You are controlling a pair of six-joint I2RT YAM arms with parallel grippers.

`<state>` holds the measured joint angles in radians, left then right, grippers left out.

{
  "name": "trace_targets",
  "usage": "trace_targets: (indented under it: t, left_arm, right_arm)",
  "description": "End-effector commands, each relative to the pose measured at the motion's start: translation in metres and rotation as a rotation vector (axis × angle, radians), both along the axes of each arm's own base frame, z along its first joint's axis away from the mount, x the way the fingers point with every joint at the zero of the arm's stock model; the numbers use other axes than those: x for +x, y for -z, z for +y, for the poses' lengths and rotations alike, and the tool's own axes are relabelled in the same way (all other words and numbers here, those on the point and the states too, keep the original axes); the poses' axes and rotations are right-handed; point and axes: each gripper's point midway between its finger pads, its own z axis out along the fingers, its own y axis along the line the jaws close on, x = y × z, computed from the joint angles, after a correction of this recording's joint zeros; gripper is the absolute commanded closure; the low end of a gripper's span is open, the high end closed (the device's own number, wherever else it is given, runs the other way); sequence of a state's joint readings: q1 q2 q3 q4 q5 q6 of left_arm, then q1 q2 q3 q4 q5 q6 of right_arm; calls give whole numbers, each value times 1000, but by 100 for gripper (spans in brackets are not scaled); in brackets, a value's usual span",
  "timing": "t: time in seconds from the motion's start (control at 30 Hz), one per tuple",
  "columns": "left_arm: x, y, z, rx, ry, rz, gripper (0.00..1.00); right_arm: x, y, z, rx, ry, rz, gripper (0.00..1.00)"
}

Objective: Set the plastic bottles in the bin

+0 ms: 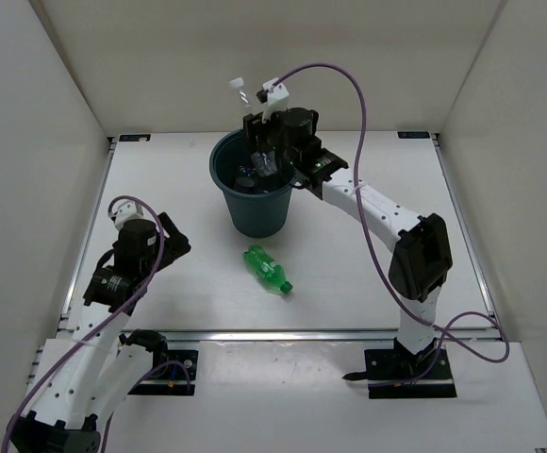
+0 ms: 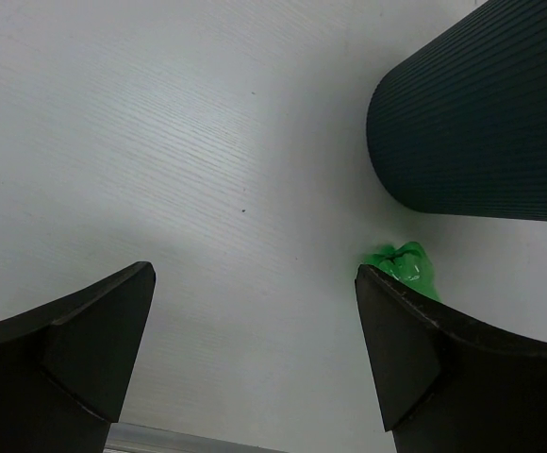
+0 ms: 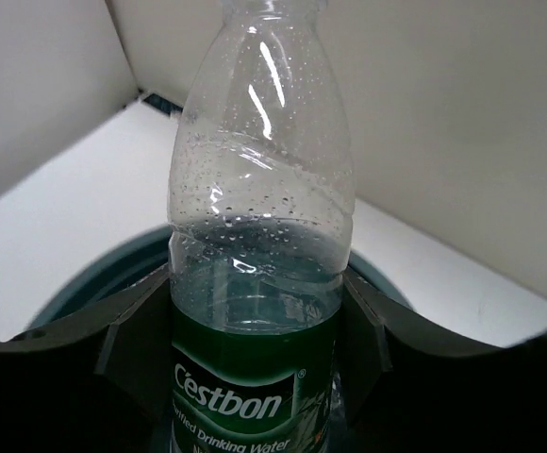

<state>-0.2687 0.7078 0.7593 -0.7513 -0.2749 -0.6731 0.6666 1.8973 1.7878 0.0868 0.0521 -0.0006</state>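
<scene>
My left gripper's fingers should go down and right in the top view, around the all-green bottle's middle (image 1: 268,269).
My right gripper (image 1: 262,149) is shut on a clear plastic bottle (image 1: 241,94) with a white cap, held upright over the dark teal bin (image 1: 255,212). In the right wrist view the bottle (image 3: 259,217) has a dark green label, the fingers (image 3: 132,349) press both its sides, and the bin rim (image 3: 85,278) lies below. An all-green bottle (image 1: 268,268) lies on its side on the table just in front of the bin. My left gripper (image 1: 167,242) hovers open and empty to the left of it. Its wrist view shows the green bottle (image 2: 407,266) past the right finger, beside the bin wall (image 2: 481,123).
White walls enclose the table on the left, back and right. A metal rail (image 1: 283,333) runs along the table's near edge by the arm bases. Dark shapes lie inside the bin, too dim to identify. The right arm's purple cable (image 1: 349,85) loops above the bin.
</scene>
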Motion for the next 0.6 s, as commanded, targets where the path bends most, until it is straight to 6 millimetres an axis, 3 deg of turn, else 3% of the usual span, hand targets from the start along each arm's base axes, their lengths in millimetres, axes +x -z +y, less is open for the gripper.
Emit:
trace_targets:
  t: [0.0,0.03,0.07,0.13,0.27,0.37,0.4,0.43,0.5,0.57]
  left_arm:
    - [-4,1,0,-28,-13,-7,2]
    - [-6,3,1,-23,-22,0,1]
    - [-5,3,2,-19,-26,-1,1]
    - [-5,4,2,-26,-53,-1,1]
    - [0,10,-9,-46,-25,15,1]
    - [3,18,-24,-78,14,41,1]
    - [3,22,-30,-94,20,55,1]
    - [3,24,-35,-101,33,57,1]
    - [0,31,-51,-136,67,80,1]
    - [-1,37,-66,-170,100,94,1]
  right_arm:
    - [-12,-38,-8,60,-31,-91,45]
    - [-13,-36,-10,51,-28,-96,33]
    - [-19,-40,-5,46,-42,-104,28]
    - [-20,-54,-4,37,-46,-127,2]
    - [-23,-72,-7,22,-45,-146,1]
    - [-45,-85,-15,35,-68,-171,1]
    - [-42,-70,-23,16,-37,-150,1]
    - [-53,-84,-34,32,-30,-167,1]
    - [-60,-78,-56,47,13,-152,1]
    - [-79,-68,-83,69,39,-125,0]
